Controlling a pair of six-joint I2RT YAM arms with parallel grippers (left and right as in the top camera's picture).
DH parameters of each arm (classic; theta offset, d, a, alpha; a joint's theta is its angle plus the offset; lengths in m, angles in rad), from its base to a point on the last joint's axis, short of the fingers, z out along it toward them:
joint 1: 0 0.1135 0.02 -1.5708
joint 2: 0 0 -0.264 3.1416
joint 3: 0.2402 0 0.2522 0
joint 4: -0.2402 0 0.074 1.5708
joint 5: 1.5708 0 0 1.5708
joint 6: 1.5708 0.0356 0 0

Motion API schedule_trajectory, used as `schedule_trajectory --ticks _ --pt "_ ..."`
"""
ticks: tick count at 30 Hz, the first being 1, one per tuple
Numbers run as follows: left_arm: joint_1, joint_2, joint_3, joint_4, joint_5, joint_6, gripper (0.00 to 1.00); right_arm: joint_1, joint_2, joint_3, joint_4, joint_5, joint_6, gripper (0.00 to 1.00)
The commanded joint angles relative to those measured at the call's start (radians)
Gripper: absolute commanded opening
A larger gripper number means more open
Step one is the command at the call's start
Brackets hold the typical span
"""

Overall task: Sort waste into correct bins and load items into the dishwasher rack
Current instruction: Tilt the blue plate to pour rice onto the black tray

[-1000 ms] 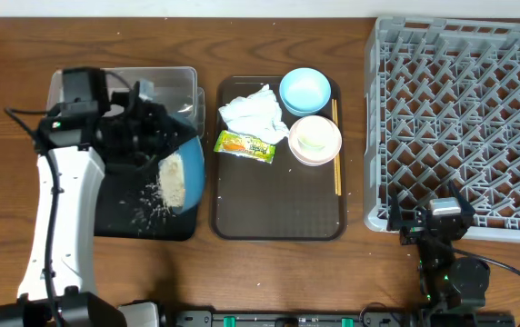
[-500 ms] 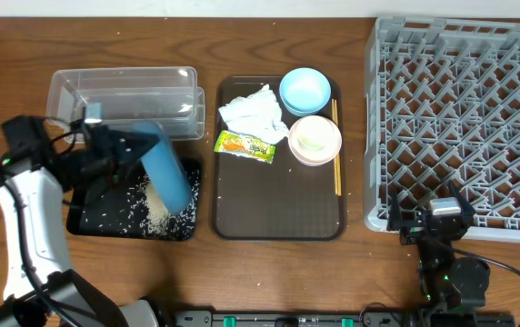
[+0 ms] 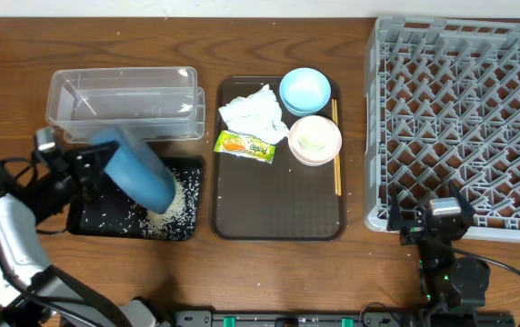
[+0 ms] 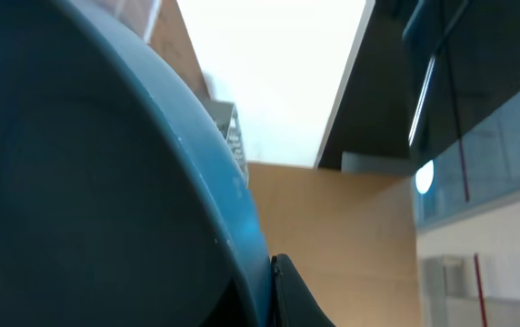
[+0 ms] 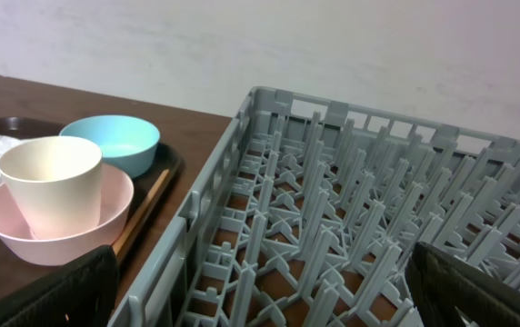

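Observation:
My left gripper has the brown tray's bare near part to its right in the overhead view, so I'll swing over it, level the bowl, lower and release.
My left gripper (image 3: 92, 170) is shut on the rim of the large dark-blue bowl (image 3: 138, 176), holding it tipped over the black tray (image 3: 87, 218). The bowl fills the left part of the left wrist view (image 4: 105, 182). White rice (image 3: 171, 205) lies piled and scattered in the black tray. The clear tub (image 3: 124, 104) stands behind it. The tissue (image 3: 253, 111), the green-and-yellow wrapper (image 3: 245, 143), the light-blue bowl (image 3: 305, 89), the pink bowl (image 3: 325, 153) with the white cup (image 3: 315, 134) in it, and the chopsticks (image 3: 336, 159) lie on the brown tray (image 3: 278, 209). My right gripper (image 3: 435, 218) is open and empty at the grey rack's (image 3: 465, 118) front edge.
In the right wrist view the rack (image 5: 333, 227) lies under the open right gripper (image 5: 269, 300), with the cup (image 5: 49, 182), pink bowl (image 5: 105, 218) and light-blue bowl (image 5: 115, 141) to its left. Bare wooden table lies in front of the trays.
My left arm has swung left and toward the table's front, tipping the dark-blue bowl further. The rice has spilled from the bowl into the black tray. The right arm has not moved.

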Motion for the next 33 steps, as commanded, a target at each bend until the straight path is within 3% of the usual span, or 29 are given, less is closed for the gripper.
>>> schedule_trajectory --ticks 1,8,13,16,22,25,33 --pt "0.032 -0.015 -0.004 -0.004 0.051 0.031 0.06 -0.008 -0.006 -0.001 -0.004 0.003 -0.007 0.99" --pt "0.029 -0.019 -0.005 -0.116 0.048 0.111 0.06 -0.008 -0.006 -0.001 -0.004 0.003 -0.007 0.99" --pt "-0.035 -0.071 -0.005 -0.284 0.032 0.323 0.06 -0.007 -0.006 -0.001 -0.004 0.003 -0.007 0.99" --pt "-0.127 -0.135 -0.005 -0.36 0.033 0.376 0.06 -0.007 -0.006 -0.001 -0.004 0.003 -0.007 0.99" --pt "-0.382 -0.281 -0.005 -0.286 0.001 0.374 0.06 -0.008 -0.006 -0.001 -0.004 0.003 -0.007 0.99" --pt "-0.521 -0.318 -0.005 -0.22 -0.145 0.296 0.06 -0.008 -0.006 -0.001 -0.004 0.003 -0.007 0.99" --pt "-0.951 -0.32 -0.005 0.035 -0.774 -0.158 0.06 -0.007 -0.006 -0.001 -0.004 0.003 -0.007 0.99"
